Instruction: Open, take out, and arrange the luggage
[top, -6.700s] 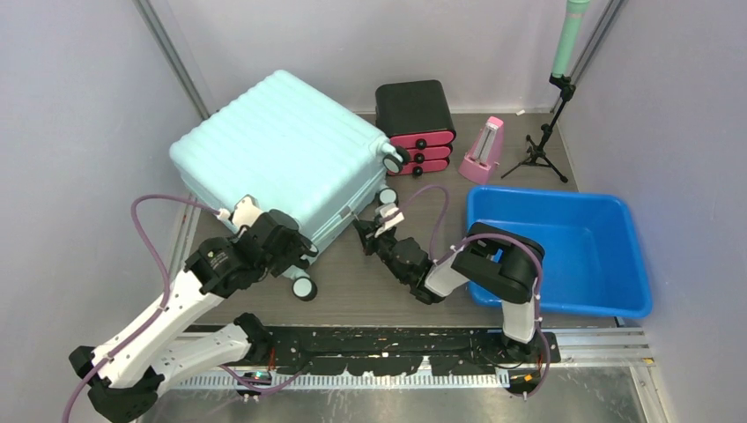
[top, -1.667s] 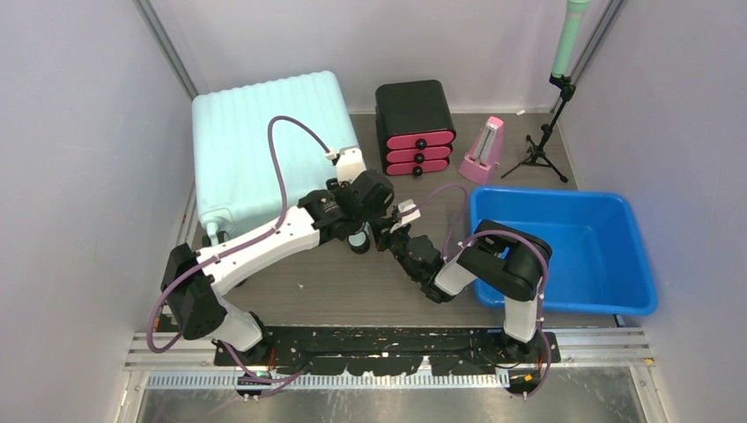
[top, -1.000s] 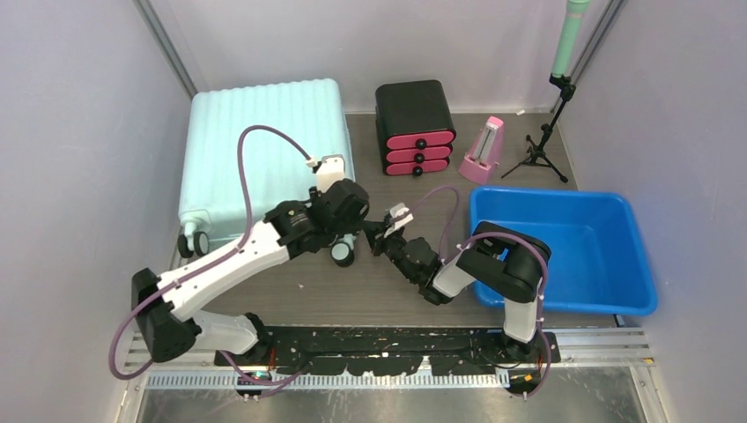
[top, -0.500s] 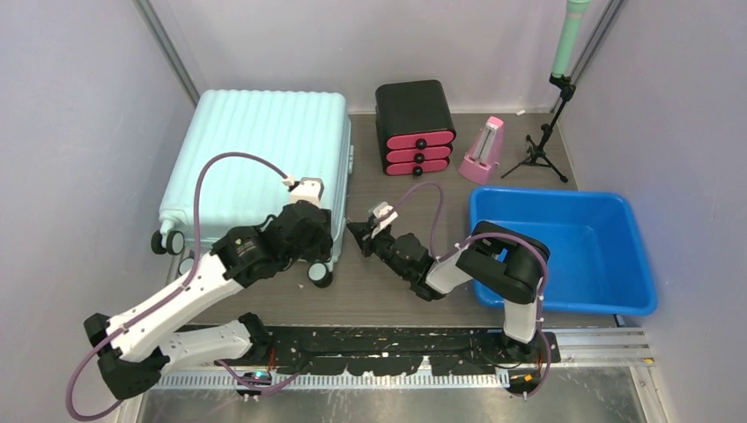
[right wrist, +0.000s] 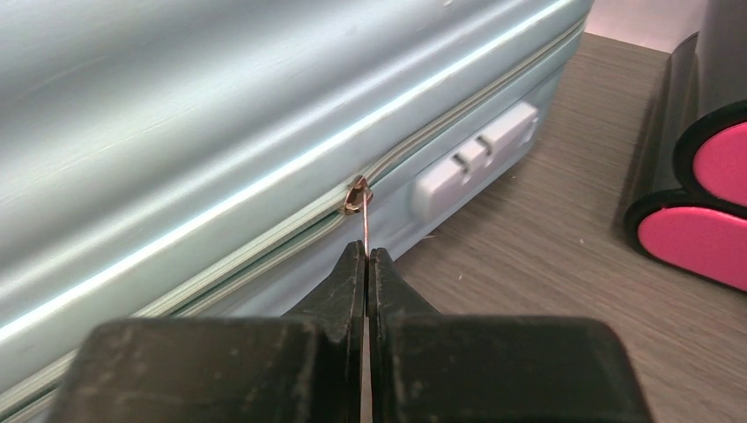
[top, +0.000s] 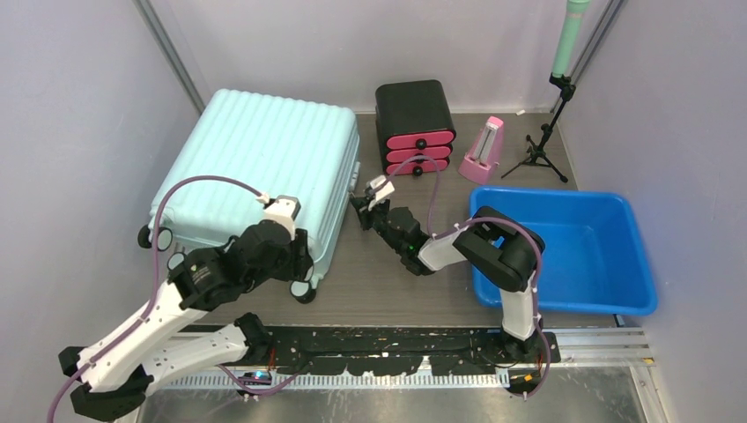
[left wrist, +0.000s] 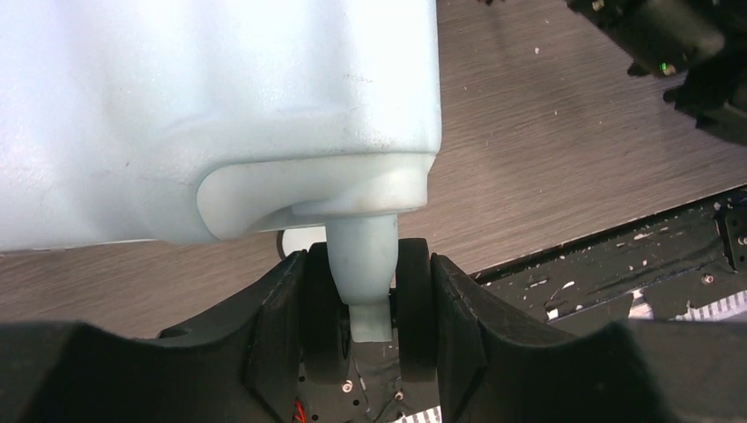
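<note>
My left gripper is steering the suitcase's near corner with this grip, so it will pull the caster wheel (top: 306, 266) (left wrist: 412, 300) slightly back and to the left in the top view, then release it.
The luggage (top: 255, 163), a pale mint ribbed suitcase, lies flat at the back left, closed. My left gripper (top: 302, 275) is at its near right corner. In the left wrist view that gripper (left wrist: 368, 308) is shut on a black twin caster wheel (left wrist: 412, 300), with the mint stem (left wrist: 361, 256) between the two discs. My right gripper (top: 359, 209) is at the suitcase's right side. There it (right wrist: 366, 253) is shut on the thin metal zipper pull (right wrist: 359, 198), beside the combination lock (right wrist: 476, 159). The zip line looks closed.
A black drawer box with pink drawers (top: 415, 126) stands just right of the suitcase, its drawers (right wrist: 709, 229) near the right gripper. A pink metronome (top: 483, 152) and a tripod stand (top: 542, 145) are behind a blue tub (top: 564, 251) at the right.
The left gripper has dragged the held wheel toward the near left, swinging the suitcase round. The right gripper, still on the zipper pull, has moved farther back along the suitcase's side.
</note>
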Controlling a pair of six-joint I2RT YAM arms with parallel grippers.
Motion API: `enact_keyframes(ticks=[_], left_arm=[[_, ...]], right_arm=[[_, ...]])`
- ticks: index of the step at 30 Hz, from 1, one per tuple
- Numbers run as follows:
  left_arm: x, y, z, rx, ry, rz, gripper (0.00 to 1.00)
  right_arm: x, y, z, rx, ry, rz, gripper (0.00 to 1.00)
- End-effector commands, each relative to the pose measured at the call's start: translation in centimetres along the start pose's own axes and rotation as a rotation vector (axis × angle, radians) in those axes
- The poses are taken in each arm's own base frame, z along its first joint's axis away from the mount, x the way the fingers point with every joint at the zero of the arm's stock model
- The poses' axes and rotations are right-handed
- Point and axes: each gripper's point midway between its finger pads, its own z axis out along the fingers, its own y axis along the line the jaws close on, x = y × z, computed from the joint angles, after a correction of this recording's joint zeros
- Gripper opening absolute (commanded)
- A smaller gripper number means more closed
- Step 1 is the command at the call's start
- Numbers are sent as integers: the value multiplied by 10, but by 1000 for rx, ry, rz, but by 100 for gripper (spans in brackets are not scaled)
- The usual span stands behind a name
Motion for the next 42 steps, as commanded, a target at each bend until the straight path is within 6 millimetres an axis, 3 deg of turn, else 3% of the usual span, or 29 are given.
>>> enact_keyframes(ticks=[1, 7, 12, 13, 16, 20, 23, 26, 34, 38, 42], left_arm=[[4, 7, -23, 53, -33, 5, 0], [11, 25, -36, -9, -23, -33, 0], [5, 41, -46, -36, -122, -111, 0], [3, 45, -48, -49, -146, -133, 6], [-1, 56, -53, -97, -187, -208, 56], [-13, 61, -61, -101, -256, -265, 66], [-21, 63, -63, -123, -280, -266, 87], [-28, 69, -64, -180, -282, -249, 99], [-63, 108, -90, -419, -448, -335, 100], [-75, 105, -92, -417, -491, -368, 100], [-84, 94, -81, -431, -463, -313, 100]], right_arm=[[-22, -76, 21, 251, -60, -21, 0], [-30, -103, 29, 314, -61, -27, 0], [-16, -103, 19, 286, -19, -66, 0], [-15, -103, 18, 282, -21, -66, 0], [-6, -103, 6, 280, -9, -60, 0], [6, -91, -7, 245, -1, -12, 0], [6, -82, -13, 246, -31, -18, 0], [7, -77, -14, 234, -28, -8, 0], [4, -68, -21, 224, -42, 11, 0], [6, -66, -28, 227, -42, 13, 0], [7, -63, -35, 220, -49, 27, 0]])
